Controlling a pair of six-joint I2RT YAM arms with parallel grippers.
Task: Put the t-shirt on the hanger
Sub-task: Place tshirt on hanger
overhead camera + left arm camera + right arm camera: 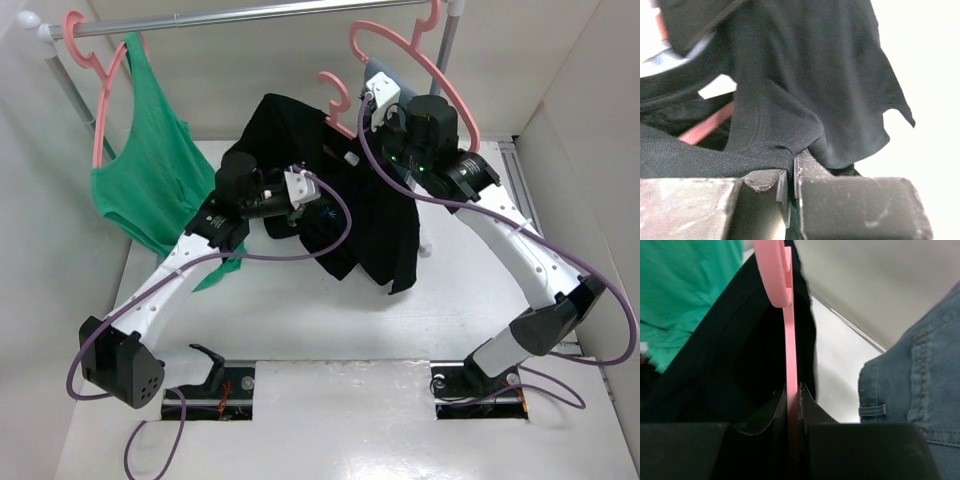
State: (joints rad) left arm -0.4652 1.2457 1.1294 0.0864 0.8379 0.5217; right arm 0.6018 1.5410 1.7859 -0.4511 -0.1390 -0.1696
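Note:
My right gripper carries the hanger up and outward next and releases it on the bare part of the metal bar [372, 4], which lies above and outward of the gripper.
The black t-shirt [365, 215] hangs bunched in mid-air above the table, draped partly over the pink hanger, whose hook [334, 88] sticks out above it. My right gripper [357, 122] is shut on the hanger; in the right wrist view the thin pink hanger [789, 340] runs up from between the closed gripper [792, 396], with the t-shirt [730, 370] to its left. My left gripper [316, 198] is shut on a fold of the t-shirt [805, 75]; in the left wrist view the gripper [791, 172] pinches the cloth, and a bit of the hanger [705, 127] shows under it.
A green tank top [150, 170] hangs on its own pink hanger from the metal rail [250, 15] at the back left. A second pink hanger [425, 60] with a grey-blue denim garment [920, 380] hangs at the back right. White walls enclose the table.

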